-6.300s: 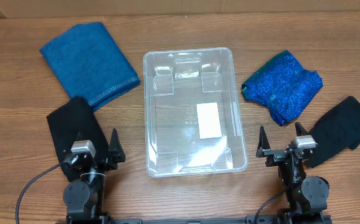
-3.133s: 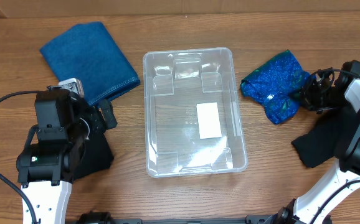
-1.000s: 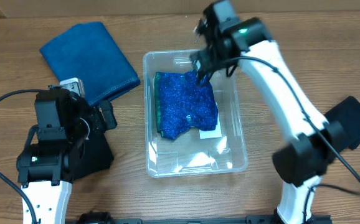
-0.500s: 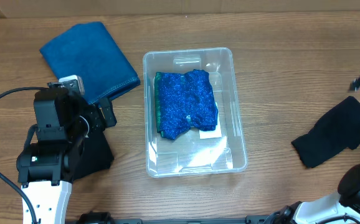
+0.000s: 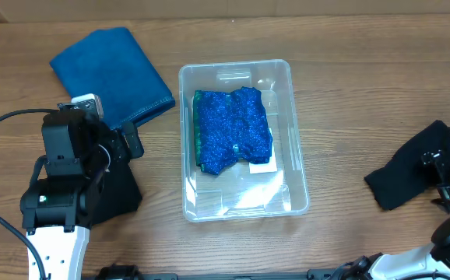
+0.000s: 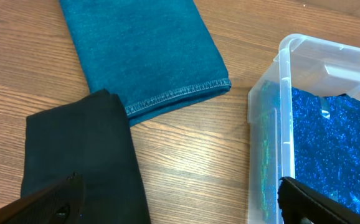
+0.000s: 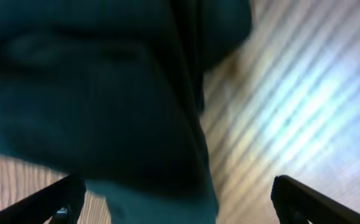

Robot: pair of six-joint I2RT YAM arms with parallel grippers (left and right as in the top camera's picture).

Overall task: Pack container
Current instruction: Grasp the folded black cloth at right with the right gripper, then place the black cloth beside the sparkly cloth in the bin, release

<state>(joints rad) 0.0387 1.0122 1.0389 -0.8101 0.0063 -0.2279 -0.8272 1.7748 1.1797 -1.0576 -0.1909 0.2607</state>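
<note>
My right gripper needs to go down the short way onto the black cloth's edge (image 5: 430, 185) (image 7: 189, 180) next, because that edge already runs between its open fingers.
The clear plastic container (image 5: 299, 155) sits mid-table with a sparkly blue cloth (image 5: 233, 128) lying in its far half; its far-left corner (image 6: 273, 68) and the cloth (image 6: 329, 146) show in the left wrist view. My left gripper (image 5: 120, 148) is open and empty, hovering over a black cloth (image 5: 116, 194) (image 6: 80, 162) and the wood left of the container. My right gripper (image 5: 443, 175) is open, low over another black cloth (image 5: 412, 167) at the right edge. That cloth covers the left part of the blurred right wrist view (image 7: 99, 93), with bare wood at the right.
A folded teal-blue towel (image 5: 112, 74) (image 6: 142, 50) lies at the far left, its corner beside the left black cloth. Bare wooden table surrounds the container on all sides.
The right arm let go of the sparkly blue cloth in the container, swung away to the right and came down over the right black cloth. The left arm rose and shifted a little.
</note>
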